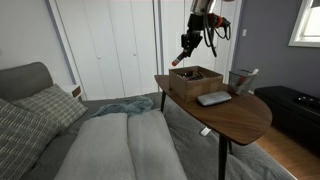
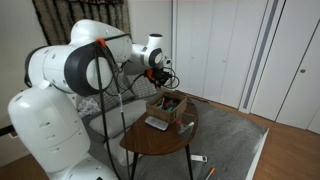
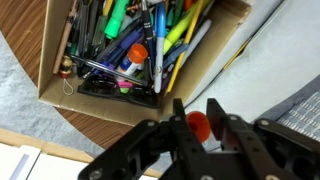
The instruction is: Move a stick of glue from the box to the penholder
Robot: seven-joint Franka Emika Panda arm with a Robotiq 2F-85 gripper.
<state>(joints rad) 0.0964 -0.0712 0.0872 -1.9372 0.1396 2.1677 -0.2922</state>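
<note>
I need to swing the glue stick past the box until the stick is over the penholder's top [image 1: 241, 73]. Then I can open my gripper.
The brown box [image 3: 60, 85] is full of pens, markers and other small items, and it stands on the wooden table in both exterior views [image 1: 195, 80] [image 2: 168, 105]. My gripper [image 3: 197, 118] is shut on a glue stick with a round red-orange end [image 3: 198, 128]. It holds the stick in the air just off the box's edge. In an exterior view the gripper [image 1: 184, 57] hangs above the box's far corner. The greyish penholder [image 1: 241, 78], with a pale stick poking out at a slant, stands to the right of the box on the table.
A flat grey slab [image 1: 213, 98] lies on the oval wooden table [image 1: 240, 120] in front of the box. A bed with pillows [image 1: 60, 125] stands beside the table. White wardrobe doors [image 1: 110, 45] are behind. Small items lie on the grey carpet [image 2: 200, 158].
</note>
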